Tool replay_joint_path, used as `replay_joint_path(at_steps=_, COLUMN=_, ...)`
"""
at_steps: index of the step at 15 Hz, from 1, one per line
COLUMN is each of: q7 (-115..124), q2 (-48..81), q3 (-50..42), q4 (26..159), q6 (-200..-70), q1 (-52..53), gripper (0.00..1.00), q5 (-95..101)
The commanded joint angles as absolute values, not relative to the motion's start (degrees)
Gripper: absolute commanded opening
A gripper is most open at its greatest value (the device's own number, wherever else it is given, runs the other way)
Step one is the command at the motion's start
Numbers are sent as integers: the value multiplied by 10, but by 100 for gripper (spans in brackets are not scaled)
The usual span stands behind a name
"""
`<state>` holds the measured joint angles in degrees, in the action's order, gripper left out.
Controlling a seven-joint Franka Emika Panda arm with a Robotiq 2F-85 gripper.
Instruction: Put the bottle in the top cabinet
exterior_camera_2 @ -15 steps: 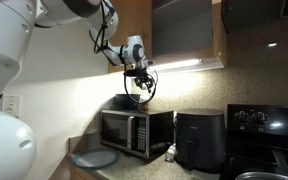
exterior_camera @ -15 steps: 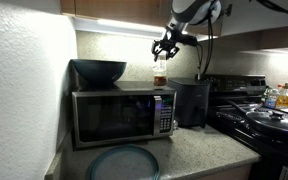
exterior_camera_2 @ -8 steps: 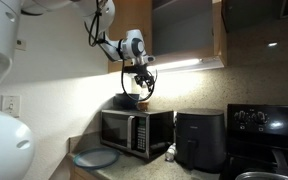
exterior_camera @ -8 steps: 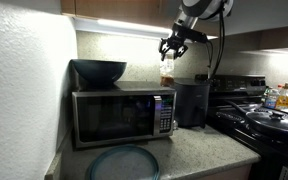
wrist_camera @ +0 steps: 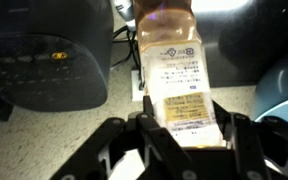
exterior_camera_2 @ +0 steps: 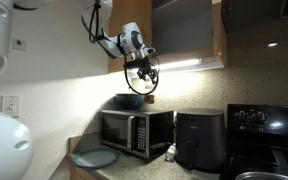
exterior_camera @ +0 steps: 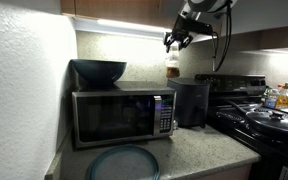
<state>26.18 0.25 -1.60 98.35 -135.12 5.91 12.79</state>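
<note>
My gripper should next go up past the light strip and outward into the open top cabinet (exterior_camera_2: 184,30) to let go of the bottle, because the cabinet's opening is above my gripper.
My gripper (exterior_camera: 175,44) is shut on the bottle (exterior_camera: 172,67), a small clear bottle of amber liquid. It hangs in the air above the gap between the microwave and the black air fryer (exterior_camera: 190,101). In an exterior view the gripper (exterior_camera_2: 144,74) and bottle (exterior_camera_2: 149,91) hang just under the light strip of the top cabinet (exterior_camera_2: 184,30), whose door stands open. The wrist view shows the bottle's label (wrist_camera: 180,80) between my two fingers (wrist_camera: 184,135). The cabinet's underside (exterior_camera: 124,12) runs along the top of an exterior view.
A dark bowl (exterior_camera: 99,71) sits on the microwave (exterior_camera: 122,115). A grey plate (exterior_camera: 124,163) lies on the counter in front. A stove with a pan (exterior_camera: 277,122) and colourful bottles (exterior_camera: 282,97) stand to one side. The air fryer (exterior_camera_2: 197,138) stands beside the microwave (exterior_camera_2: 134,132).
My gripper has lifted the bottle higher and carried it sideways, off the microwave top and toward the air fryer side, closer to the cabinet's underside.
</note>
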Motion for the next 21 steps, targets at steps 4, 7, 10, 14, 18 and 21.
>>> replay_joint_path(at_steps=4, q7=441, q2=-108, q3=11, q4=1019, q6=-1374, q1=4, gripper=26, q5=336)
replay_joint_path(at_steps=7, q7=536, q2=-137, q3=31, q4=1018, q6=-1374, q1=-27, gripper=26, q5=422)
replay_joint_path(at_steps=10, q7=535, q2=-122, q3=32, q4=994, q6=-1360, q1=-27, gripper=26, q5=417)
replay_joint_path(at_steps=14, q7=541, q2=-120, q3=33, q4=996, q6=-1359, q1=-28, gripper=51, q5=420)
replay_joint_path(at_steps=18, q7=541, q2=-119, q3=33, q4=996, q6=-1359, q1=-28, gripper=51, q5=420)
replay_joint_path(at_steps=21, q7=541, q2=-119, q3=33, q4=996, q6=-1359, q1=-28, gripper=51, q5=420)
